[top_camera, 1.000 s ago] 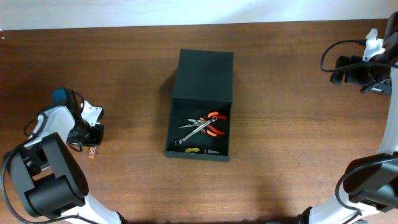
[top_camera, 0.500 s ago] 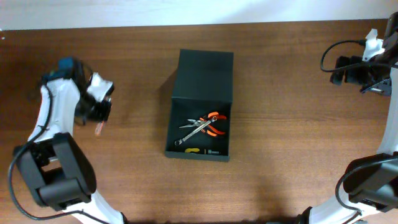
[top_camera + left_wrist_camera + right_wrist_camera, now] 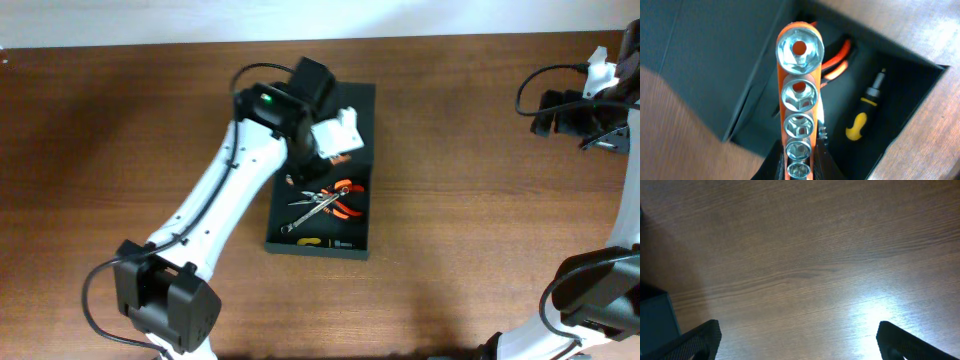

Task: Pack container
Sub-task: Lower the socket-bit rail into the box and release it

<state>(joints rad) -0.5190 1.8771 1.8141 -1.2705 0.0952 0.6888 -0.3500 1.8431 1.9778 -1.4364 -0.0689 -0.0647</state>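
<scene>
My left gripper holds the orange socket bar, still high above the pliers and wrench [image 3: 324,203]. It will lower the bar into the open container next.
The dark green container [image 3: 281,214] stands open at mid-table, its flap lid [image 3: 331,108] laid back. Inside lie orange-handled pliers [image 3: 343,196], a steel wrench [image 3: 310,211] and a yellow-handled screwdriver [image 3: 318,242]. My left gripper [image 3: 332,142] hangs over the box's back part, shut on an orange socket rail [image 3: 799,107] with several chrome sockets. In the left wrist view the gripper [image 3: 800,162] holds the rail above the box floor, with the screwdriver [image 3: 858,127] and pliers [image 3: 838,54] below. My right gripper [image 3: 802,342] is open and empty over bare wood.
The right arm [image 3: 560,110] sits at the far right edge, well away from the box. Brown wooden tabletop [image 3: 480,220] surrounds the container on all sides.
My left arm has swung from the table's left side to over the open container, carrying the socket rail with it. The right arm has not moved.
</scene>
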